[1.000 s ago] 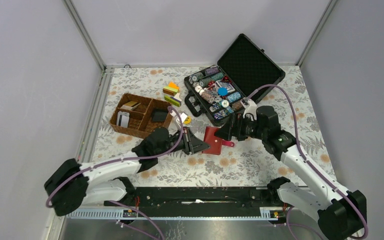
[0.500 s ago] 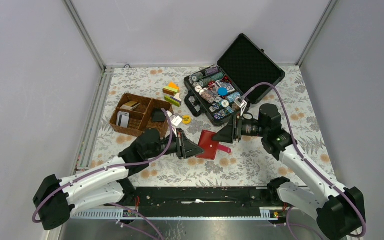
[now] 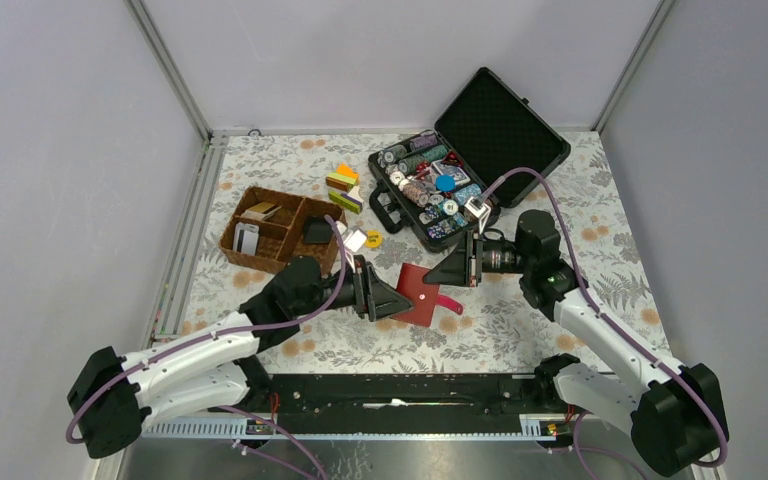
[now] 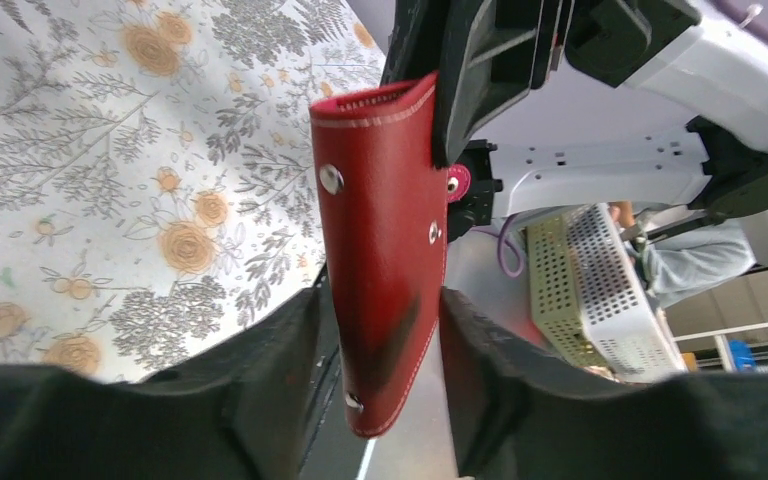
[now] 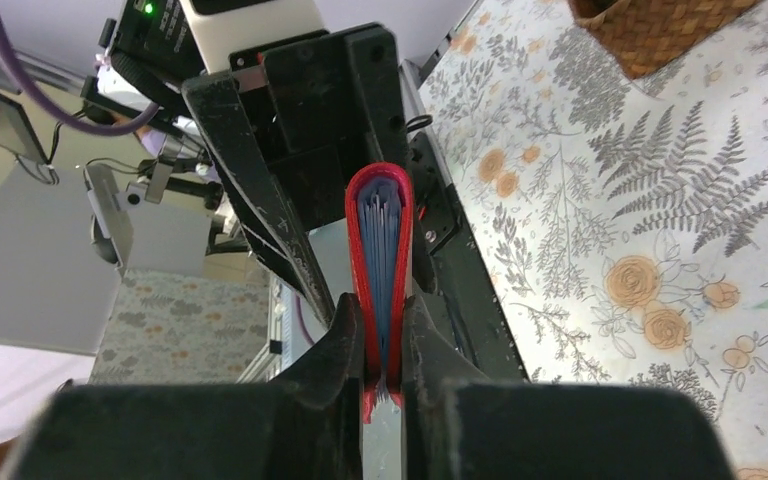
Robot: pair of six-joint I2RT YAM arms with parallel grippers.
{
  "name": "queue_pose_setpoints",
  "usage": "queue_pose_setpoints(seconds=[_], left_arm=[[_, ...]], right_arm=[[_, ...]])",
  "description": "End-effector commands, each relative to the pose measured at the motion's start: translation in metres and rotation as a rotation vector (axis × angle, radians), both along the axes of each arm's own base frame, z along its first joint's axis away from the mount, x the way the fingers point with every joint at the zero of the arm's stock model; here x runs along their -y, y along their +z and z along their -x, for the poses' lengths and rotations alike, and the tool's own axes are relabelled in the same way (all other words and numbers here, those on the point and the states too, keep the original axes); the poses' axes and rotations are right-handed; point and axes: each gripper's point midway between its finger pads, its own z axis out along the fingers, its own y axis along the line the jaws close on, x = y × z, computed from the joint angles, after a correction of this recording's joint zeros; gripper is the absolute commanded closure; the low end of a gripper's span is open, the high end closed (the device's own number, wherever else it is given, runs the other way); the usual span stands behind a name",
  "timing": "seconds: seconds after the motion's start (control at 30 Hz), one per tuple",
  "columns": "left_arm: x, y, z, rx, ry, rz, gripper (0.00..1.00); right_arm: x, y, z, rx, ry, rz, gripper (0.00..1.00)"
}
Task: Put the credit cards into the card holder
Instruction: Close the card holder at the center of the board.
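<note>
I will keep my left gripper in place next and close it across both red covers, because the wallet's loose end (image 3: 408, 315) (image 4: 385, 340) is already between its open fingers.
The card holder (image 3: 422, 293), a red folded wallet, is held roughly flat above the table between both arms. My right gripper (image 3: 450, 272) is shut on its open edge, where light blue pockets show between the red covers (image 5: 382, 250). My left gripper (image 3: 405, 298) is open around the wallet's other end (image 4: 385, 230), its fingers (image 4: 290, 350) standing a little off the leather. The credit cards lie in the wicker basket: a whitish one (image 3: 247, 238), a tan one (image 3: 262, 210) and a dark one (image 3: 317, 231).
The brown wicker basket (image 3: 260, 262) sits at the left. A black hard case (image 3: 500, 125) stands open at the back right, full of poker chips (image 3: 425, 185). Coloured blocks (image 3: 343, 187) lie behind the basket. A metal rail runs along the table's left edge.
My right gripper has closed onto the card holder's edge. My left gripper has loosened from it and now stands open around it. The wallet has turned slightly.
</note>
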Motion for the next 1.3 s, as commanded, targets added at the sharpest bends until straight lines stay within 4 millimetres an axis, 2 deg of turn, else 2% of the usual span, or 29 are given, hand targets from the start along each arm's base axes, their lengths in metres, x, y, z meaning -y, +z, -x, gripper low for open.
queue_pose_setpoints(seconds=[0.0,0.1,0.3,0.43,0.5,0.57,0.6,0.67,0.73,0.83,1.0,1.1,1.27], left_arm=[[0.011,0.04,0.004,0.05,-0.058,0.124,0.46],[0.015,0.038,0.006,0.036,-0.082,0.129,0.47],[0.018,0.04,0.009,0.026,-0.106,0.155,0.63],[0.018,0.036,0.01,0.019,-0.11,0.15,0.9],[0.017,0.032,0.007,0.02,-0.094,0.136,1.0],[0.012,0.031,0.002,0.038,-0.053,0.114,1.0],[0.009,0.032,-0.001,0.05,-0.031,0.102,1.0],[0.002,0.036,-0.009,0.077,0.013,0.068,1.0],[-0.009,0.036,-0.021,0.102,0.069,-0.006,1.0],[-0.032,0.031,-0.042,0.113,0.142,-0.162,1.0],[-0.073,0.048,-0.084,0.111,0.225,-0.249,1.0],[-0.086,0.053,-0.098,0.14,0.255,-0.262,1.0],[-0.087,0.051,-0.101,0.169,0.268,-0.16,1.0]], right_arm=[[-0.003,0.014,0.014,0.022,0.093,-0.066,1.0],[-0.003,0.017,0.019,0.031,0.126,-0.087,1.0],[-0.002,0.013,0.021,0.027,0.141,-0.08,1.0],[-0.003,0.01,0.017,0.024,0.128,-0.07,0.98],[-0.003,0.008,0.011,0.031,0.089,-0.044,0.78],[-0.001,-0.003,0.003,0.017,0.03,0.017,0.49],[0.001,-0.007,-0.002,0.031,-0.007,0.048,0.38],[0.006,-0.015,-0.013,0.048,-0.083,0.108,0.24],[0.011,-0.021,-0.021,0.065,-0.154,0.148,0.17],[0.021,-0.032,-0.034,0.065,-0.27,0.201,0.15],[0.02,-0.034,-0.047,0.061,-0.353,0.148,0.14],[0.014,-0.031,-0.055,0.036,-0.384,0.1,0.16],[-0.007,-0.024,-0.058,0.035,-0.343,0.087,0.19]])
